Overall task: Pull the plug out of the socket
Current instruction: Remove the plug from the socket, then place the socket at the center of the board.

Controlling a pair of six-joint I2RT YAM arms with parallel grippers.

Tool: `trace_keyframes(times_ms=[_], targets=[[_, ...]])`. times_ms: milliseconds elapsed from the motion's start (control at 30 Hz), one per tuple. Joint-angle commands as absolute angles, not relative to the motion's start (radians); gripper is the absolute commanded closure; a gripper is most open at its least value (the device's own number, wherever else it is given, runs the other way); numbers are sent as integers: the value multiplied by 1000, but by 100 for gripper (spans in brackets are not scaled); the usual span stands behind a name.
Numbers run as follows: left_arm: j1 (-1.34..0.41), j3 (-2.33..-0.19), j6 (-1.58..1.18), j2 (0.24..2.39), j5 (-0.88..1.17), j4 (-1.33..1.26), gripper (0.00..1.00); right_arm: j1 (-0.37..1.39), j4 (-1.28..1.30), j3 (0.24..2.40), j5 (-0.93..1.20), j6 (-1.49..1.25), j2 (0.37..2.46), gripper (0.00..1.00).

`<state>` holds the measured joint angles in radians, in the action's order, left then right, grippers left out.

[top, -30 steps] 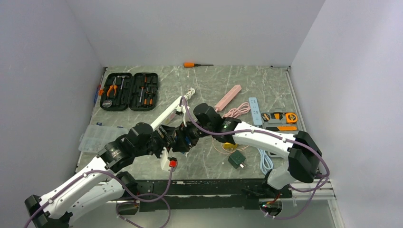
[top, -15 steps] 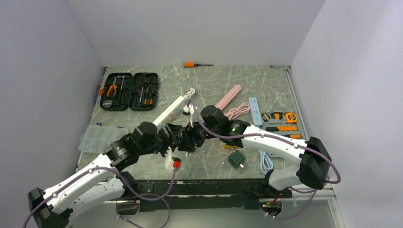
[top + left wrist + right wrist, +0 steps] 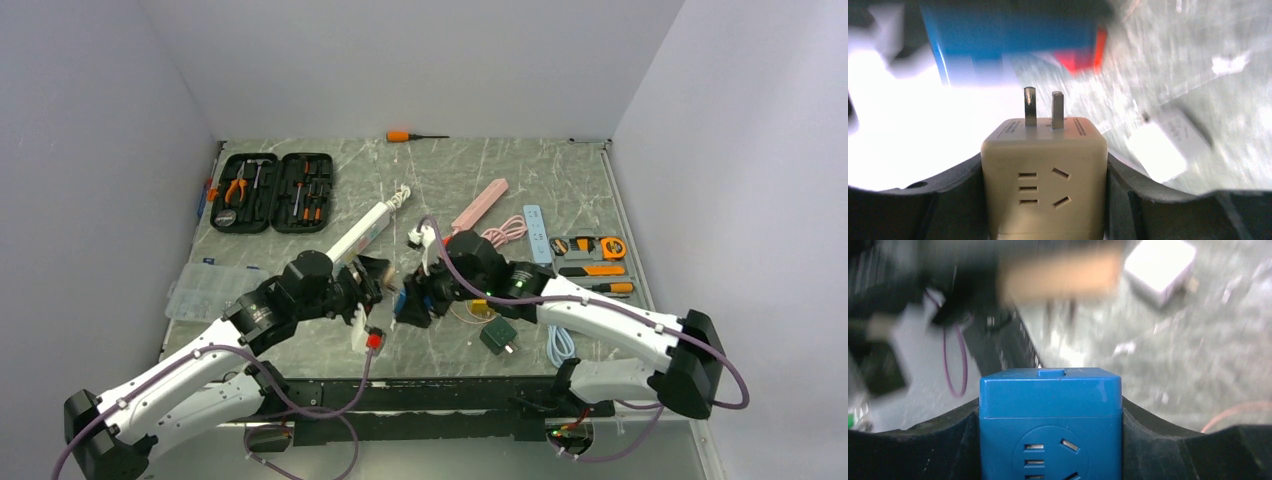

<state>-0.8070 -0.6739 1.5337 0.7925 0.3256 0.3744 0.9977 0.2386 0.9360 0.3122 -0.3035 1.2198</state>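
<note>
Next, my right gripper will lower sideways to release by the coiled pink cord, which lies farther up and to the gripper's right in the top view, since the plug is off.
A beige cube plug [image 3: 1044,170] with two bare metal prongs [image 3: 1030,106] sits clamped between my left gripper's [image 3: 1044,200] black fingers. The blue cube socket [image 3: 1050,415] is clamped the same way in my right gripper [image 3: 1050,450]. In the top view the beige plug [image 3: 382,270] and the blue socket [image 3: 402,304] hang apart above the table's middle, with a small gap between them. In the left wrist view the blue socket [image 3: 1013,35] shows blurred just past the prongs. The right wrist view has the plug [image 3: 1060,272] as a blurred beige shape ahead.
A white power strip [image 3: 362,232] lies under the left arm. A dark adapter [image 3: 498,336], a pink strip [image 3: 480,205], a pale blue power strip [image 3: 536,232], a tool case [image 3: 272,192], a clear box [image 3: 205,290] and an orange screwdriver [image 3: 405,135] lie around.
The two grippers were pressed together with plug and socket joined; they have drawn apart, the right one moving right and toward the near edge. The prongs are now bare.
</note>
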Motion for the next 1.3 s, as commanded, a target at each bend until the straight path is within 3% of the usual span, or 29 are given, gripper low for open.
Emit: trace_keyframes(times_ms=[0,433,733,1267], targets=[[-696,-658,1573,805,-42,552,100,1005,529,889,400,-343,1098,100],[-684,-667,1535,874,-75,530,100,1001,597,887,275,-354,1051,100],[-716,-970,1226,1199,44,710,100,910,421,844,-33,-443,1139,100],[-877,-1090,1134,1582,143,627,100,681,331,825,-120,-502,1274,100]])
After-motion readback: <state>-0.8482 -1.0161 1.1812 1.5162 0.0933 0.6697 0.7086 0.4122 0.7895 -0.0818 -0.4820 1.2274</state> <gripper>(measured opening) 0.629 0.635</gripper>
